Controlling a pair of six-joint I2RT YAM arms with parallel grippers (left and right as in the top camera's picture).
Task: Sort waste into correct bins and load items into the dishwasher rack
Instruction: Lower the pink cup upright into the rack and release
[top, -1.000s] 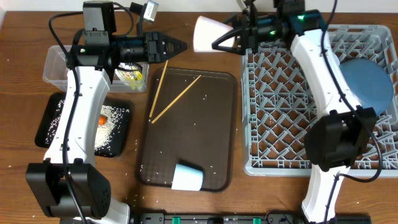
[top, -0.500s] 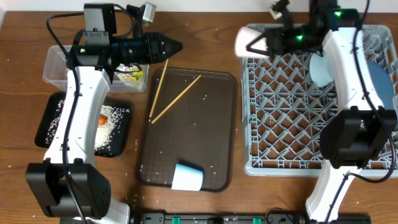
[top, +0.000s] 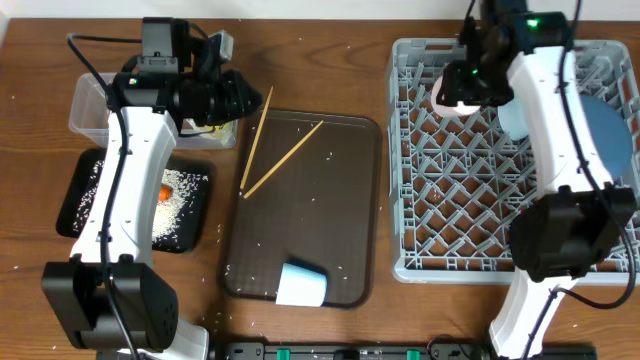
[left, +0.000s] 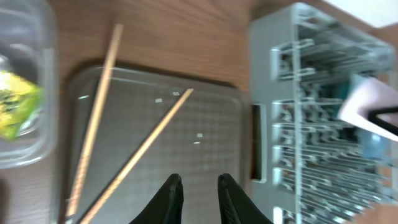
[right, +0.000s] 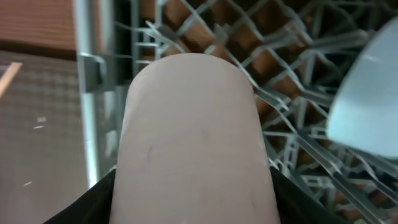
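Observation:
My right gripper should lower the small pink cup onto the rack wires (top: 443, 146) beside the rack's side by the brown tray (top: 340, 210) and let go of it, because the pegs there are empty.
My right gripper (top: 462, 88) is shut on the small pink cup (top: 450, 97), holding it over the back left part of the grey dishwasher rack (top: 440, 210). In the right wrist view the pink cup (right: 196, 124) fills the space between my black fingers (right: 99, 202). A light blue bowl (top: 512, 115) and the dark blue plate (top: 600, 130) stand in the rack. My left gripper (left: 199, 182) hangs narrowly open and empty above the brown tray (top: 340, 210), near two chopsticks (top: 283, 158). A light blue cup (top: 302, 285) lies on its side on that tray.
The clear tub (top: 92, 105) at the back left holds a yellow-green wrapper (top: 210, 122). In front of it, the black tray (top: 80, 215) carries white rice and an orange carrot (top: 165, 192). Rice grains are scattered over the brown tray and the table.
The right arm has carried the pink cup rightwards, from beside the rack to above its back left part. The left gripper has tipped downwards and parted slightly.

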